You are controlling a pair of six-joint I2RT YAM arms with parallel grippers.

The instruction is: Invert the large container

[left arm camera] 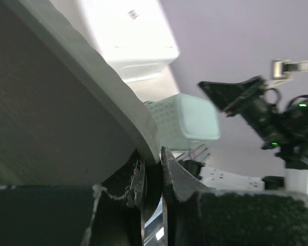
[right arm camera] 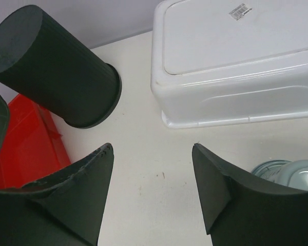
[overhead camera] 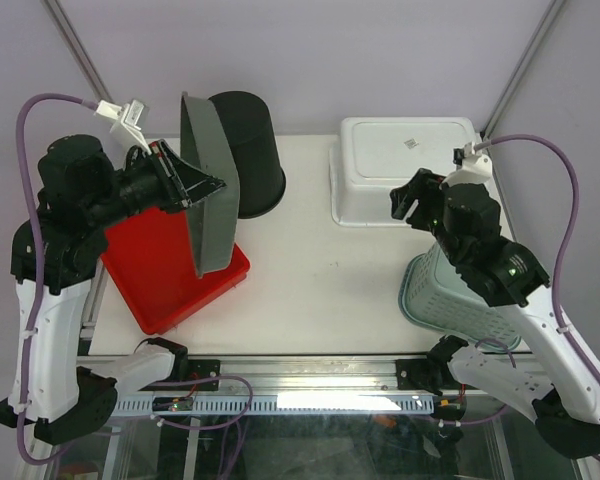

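Observation:
I should carry the container (overhead camera: 210, 225) with my left gripper to the bare tabletop below the gripper, to its right in the top view, lower it there with its open side down and let go.
A large grey container (overhead camera: 210, 225) stands tipped on its side over a red tray (overhead camera: 160, 275), its open side facing left. My left gripper (overhead camera: 216, 184) is shut on its rim. In the left wrist view the rim (left arm camera: 118, 97) runs down between the two fingers of my left gripper (left arm camera: 153, 163). My right gripper (overhead camera: 408, 200) is open and empty, hovering above the table in front of the white tub. In the right wrist view my right gripper (right arm camera: 153, 154) has bare table between its fingers.
A black bin (overhead camera: 250, 140) lies behind the grey container, also in the right wrist view (right arm camera: 56, 66). A white tub (overhead camera: 405, 165) sits upside down at the back right. A teal basket (overhead camera: 450, 290) lies under my right arm.

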